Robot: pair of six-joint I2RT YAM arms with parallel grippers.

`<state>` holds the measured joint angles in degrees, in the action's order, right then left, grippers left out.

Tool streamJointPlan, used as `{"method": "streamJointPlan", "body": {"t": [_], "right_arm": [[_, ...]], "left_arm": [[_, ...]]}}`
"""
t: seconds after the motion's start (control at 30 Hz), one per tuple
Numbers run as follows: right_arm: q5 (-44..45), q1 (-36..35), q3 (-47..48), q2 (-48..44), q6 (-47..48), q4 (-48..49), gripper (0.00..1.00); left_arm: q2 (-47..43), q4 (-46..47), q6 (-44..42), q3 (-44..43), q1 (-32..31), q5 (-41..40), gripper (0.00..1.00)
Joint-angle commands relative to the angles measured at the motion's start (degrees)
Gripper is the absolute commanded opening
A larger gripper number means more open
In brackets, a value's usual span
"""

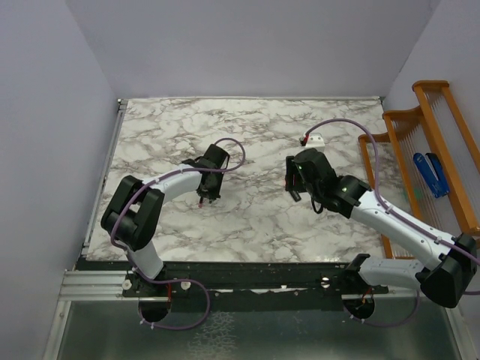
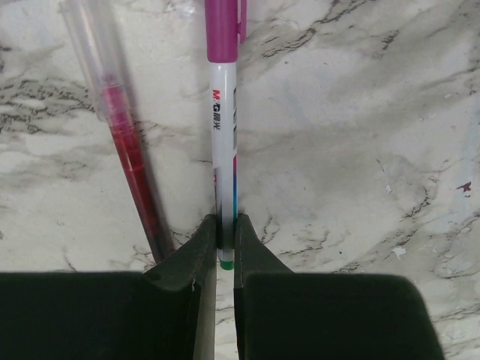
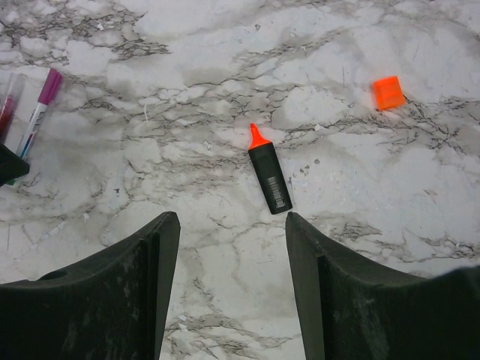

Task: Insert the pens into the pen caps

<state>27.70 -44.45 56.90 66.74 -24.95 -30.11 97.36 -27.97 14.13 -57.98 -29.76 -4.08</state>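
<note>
My right gripper moves down onto the marker's black body just behind the orange tip (image 3: pixel 265 159) next and closes, leaving the bare tip clear for its cap.
In the left wrist view my left gripper (image 2: pixel 226 226) is shut on the slim silver-grey pen (image 2: pixel 223 127) near its green end. A magenta-purple cap (image 2: pixel 222 30) sits on the pen's far end. The slim red-pink pen (image 2: pixel 129 146) lies just left of it on the marble. In the right wrist view my right gripper (image 3: pixel 232 225) is open and empty above the table. The black marker with an orange tip (image 3: pixel 268 178) lies just beyond its fingertips, uncapped. The bright orange cap (image 3: pixel 388 92) lies apart at the far right. The capped pen (image 3: pixel 36 116) also shows at the left edge.
The marble table (image 1: pixel 247 217) is walled by purple panels. An orange wooden rack (image 1: pixel 409 142) with a blue object (image 1: pixel 430 174) stands at the right edge. A small white piece (image 1: pixel 313 139) is fixed to the right arm's wrist (image 1: pixel 294 187). The left gripper (image 1: pixel 208 196) is mid-table.
</note>
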Motion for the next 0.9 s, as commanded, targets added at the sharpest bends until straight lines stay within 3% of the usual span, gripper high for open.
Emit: {"method": "streamJointPlan", "body": {"t": [0.0, 0.27, 0.3, 0.4, 0.47, 0.7, 0.87], "right_arm": [[-2.5, 0.7, -1.1, 0.3, 0.6, -0.3, 0.63], [-2.8, 2.5, -2.0, 1.2, 0.3, -0.9, 0.64], [-4.4, 3.4, -2.2, 2.2, 0.5, -1.0, 0.66], [-12.8, 8.2, -3.0, 6.8, 3.3, 1.0, 0.67], [-17.9, 11.4, -2.4, 11.1, 6.1, 2.4, 0.67], [-23.2, 13.4, 0.8, 21.7, 13.2, 8.8, 0.61], [-23.0, 13.4, 1.2, 25.3, 14.3, 11.2, 0.52]], "left_arm": [[3.6, -2.1, -0.4, 0.1, -0.5, -0.9, 0.0], [3.8, -2.2, 0.0, -0.3, -0.8, -0.9, 0.0], [3.7, -2.3, 0.1, -0.4, -0.8, -0.8, 0.02], [3.0, -2.2, 0.6, -0.3, -0.8, -0.7, 0.24], [3.0, -2.2, 0.6, -0.4, -0.8, -0.6, 0.31], [-1.5, -1.1, 1.1, -0.8, -0.8, 2.1, 0.45], [-4.5, -1.1, 1.2, -2.7, -0.8, 4.0, 0.48]]}}
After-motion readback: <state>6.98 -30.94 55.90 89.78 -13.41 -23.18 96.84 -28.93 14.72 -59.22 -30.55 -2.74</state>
